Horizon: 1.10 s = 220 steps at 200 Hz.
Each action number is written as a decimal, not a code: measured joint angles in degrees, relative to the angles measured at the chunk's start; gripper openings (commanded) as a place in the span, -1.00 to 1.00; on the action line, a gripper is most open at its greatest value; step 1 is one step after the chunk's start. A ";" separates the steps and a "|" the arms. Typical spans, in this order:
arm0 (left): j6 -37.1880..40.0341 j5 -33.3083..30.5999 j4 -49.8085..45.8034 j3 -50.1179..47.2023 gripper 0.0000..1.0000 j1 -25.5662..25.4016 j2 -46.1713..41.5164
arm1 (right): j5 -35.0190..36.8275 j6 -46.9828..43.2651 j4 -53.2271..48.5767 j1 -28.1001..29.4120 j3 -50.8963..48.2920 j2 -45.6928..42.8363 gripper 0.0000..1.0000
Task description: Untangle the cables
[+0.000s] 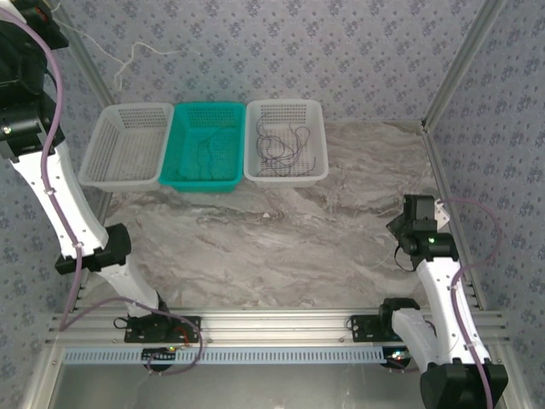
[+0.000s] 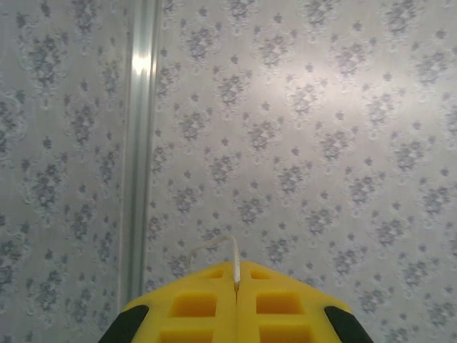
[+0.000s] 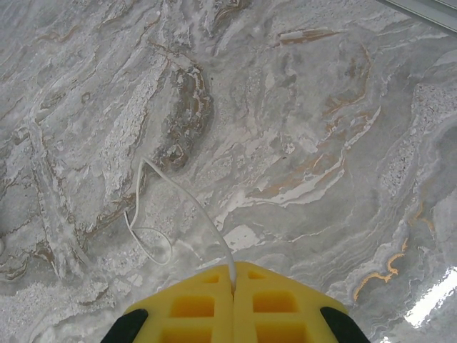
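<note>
Next, my left gripper moves down, tilting downward over the empty white basket (image 1: 130,143), and releases the white cable there, since that basket stands below the raised gripper.
My left gripper (image 2: 236,287) is shut on a white cable (image 2: 235,259), whose short end curls up out of the yellow fingertips in front of the patterned wall. In the top view the left arm is raised at the far left and a white cable (image 1: 128,58) hangs beside it against the wall. My right gripper (image 3: 233,281) is shut on another white cable (image 3: 187,200), which loops down to the marble table (image 3: 321,107). Dark grey cables (image 1: 283,143) lie in the right white basket (image 1: 318,136). Greenish cables (image 1: 209,158) are faintly visible in the teal basket (image 1: 183,136).
Three baskets stand side by side at the back of the table; the left white basket (image 1: 102,145) is the third. An aluminium frame post (image 1: 451,77) rises at the right. Patterned walls close in the back and sides. The right arm (image 1: 443,281) stands over the table's right edge.
</note>
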 measured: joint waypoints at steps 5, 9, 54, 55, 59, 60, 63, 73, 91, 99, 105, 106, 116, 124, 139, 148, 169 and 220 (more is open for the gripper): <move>-0.20 0.28 0.24 0.39 -1.00 0.79 0.87 | -0.02 -0.17 -0.13 0.00 0.00 -0.17 -1.00; -0.22 0.31 0.35 0.61 -1.00 1.22 1.36 | -0.02 -0.20 -0.22 0.00 0.00 -0.28 -1.00; -1.29 1.95 -1.36 0.81 -1.00 4.68 8.22 | 0.00 -0.59 -0.87 0.00 0.00 -0.92 -1.00; -1.29 2.03 -1.62 0.76 -1.00 4.68 8.41 | 0.00 -0.59 -0.87 0.00 0.00 -0.94 -1.00; -1.29 2.19 -2.19 0.48 -1.00 4.68 8.85 | 0.00 -0.59 -0.90 0.00 0.02 -0.94 -1.00; -1.29 2.23 -2.47 0.33 -1.00 4.68 8.96 | 0.00 -0.59 -0.90 0.00 0.00 -0.94 -1.00; -1.29 2.36 -3.04 0.02 -1.00 4.68 9.20 | 0.00 -0.59 -0.90 0.00 0.00 -0.96 -1.00; -1.33 2.95 -4.94 -2.58 -1.00 4.66 9.70 | -0.02 -0.57 -0.90 0.00 0.00 -0.98 -1.00; -1.95 3.72 -8.02 -10.51 -1.00 4.66 9.90 | -0.07 -0.35 -0.85 0.00 0.00 -0.96 -1.00; -2.27 3.72 -8.92 -14.43 -1.00 4.61 10.34 | -0.26 -0.31 -0.74 0.00 0.00 -0.96 -1.00; -2.40 3.67 -9.51 -17.40 -1.00 4.48 10.84 | -0.42 -0.31 -0.66 0.00 0.00 -0.96 -1.00; -2.40 3.65 -9.53 -17.77 -1.00 4.46 10.93 | -0.44 -0.28 -0.66 0.00 0.00 -0.96 -1.00; -2.62 3.23 -10.12 -22.75 -1.00 4.28 11.82 | -0.48 -0.24 -0.63 0.00 0.00 -0.96 -1.00; -2.82 2.60 -10.54 -26.40 -1.00 3.96 12.55 | -0.46 -0.13 -0.63 0.00 0.00 -0.96 -1.00; -3.15 1.27 -10.71 -32.92 -1.00 3.08 13.22 | -0.48 -0.09 -0.68 0.00 0.00 -1.05 -1.00; -3.45 0.22 -10.84 -36.13 -1.00 2.43 13.31 | -0.48 -0.02 -0.68 0.00 0.00 -1.22 -1.00; -3.91 -1.31 -10.08 -41.55 -1.00 1.38 12.76 | -0.48 0.33 -0.70 0.00 0.00 -1.99 -1.00; -4.83 -4.55 -8.66 -48.89 0.19 1.38 10.54 | -1.29 0.35 -0.63 0.00 0.00 -2.29 -1.00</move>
